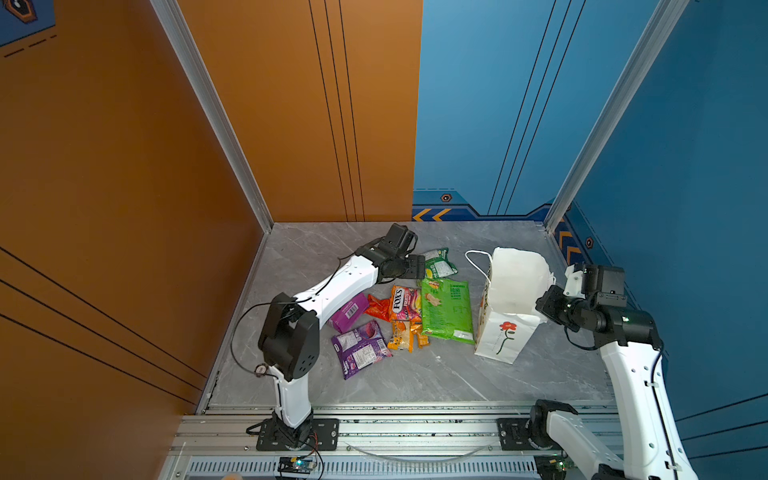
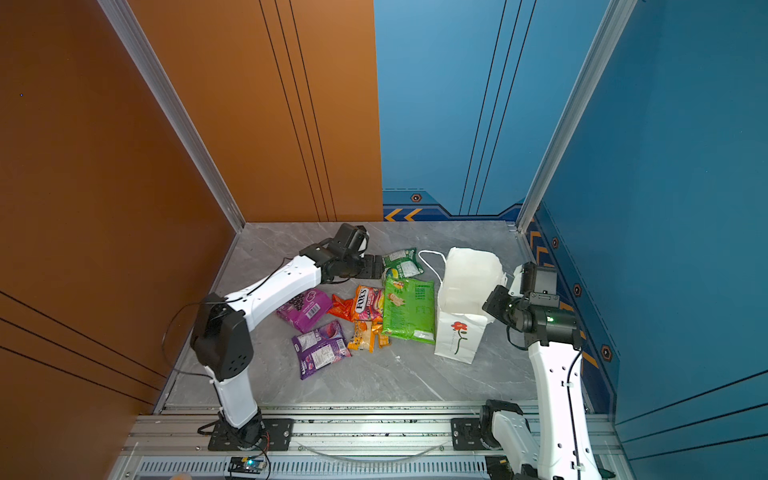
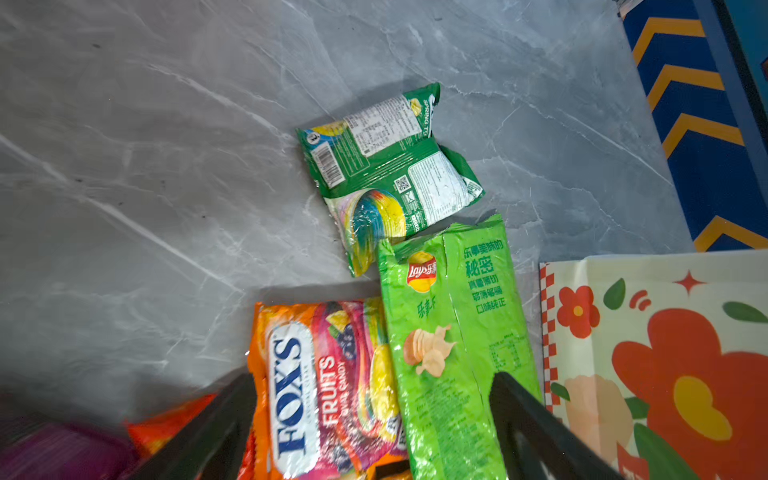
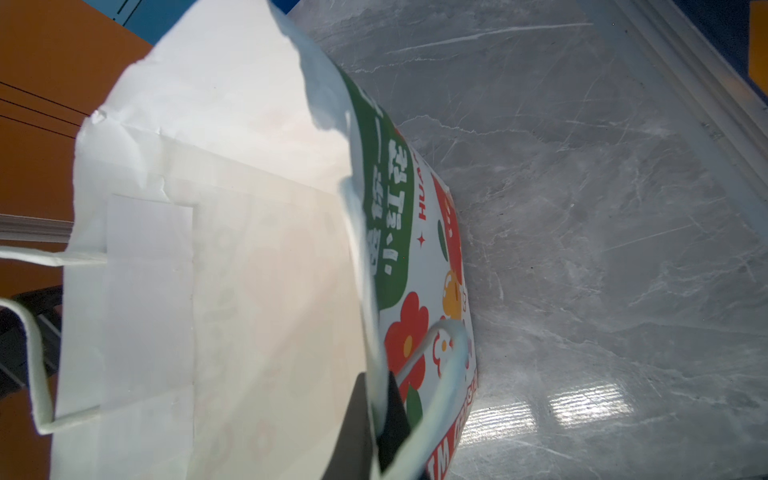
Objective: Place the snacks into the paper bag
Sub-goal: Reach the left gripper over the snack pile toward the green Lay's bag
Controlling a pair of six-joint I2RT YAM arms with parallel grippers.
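My left gripper goes down and toward the paper bag (image 1: 513, 299) onto the large green packet's logo corner (image 1: 427, 283) next.
The snacks lie in a heap mid-table: a small green packet (image 1: 438, 262) (image 3: 386, 166), a large green one (image 1: 446, 309) (image 3: 453, 353), the FOX'S packet (image 1: 404, 303) (image 3: 324, 386), a red-orange one (image 1: 378, 307), two purple ones (image 1: 349, 311) (image 1: 360, 349) and small orange-yellow ones (image 1: 403, 336). My left gripper (image 1: 415, 266) (image 3: 374, 419) is open, just left of the small green packet, holding nothing. The white paper bag (image 1: 513, 299) (image 2: 465, 303) (image 4: 228, 270) stands open on the right. My right gripper (image 1: 544, 305) (image 4: 376, 415) is shut on its rim.
An orange wall (image 1: 124, 208) bounds the table on the left and a blue wall (image 1: 685, 187) on the right. The aluminium rail (image 1: 395, 428) with both arm bases runs along the front. A black cable (image 1: 241, 332) loops beside the left arm.
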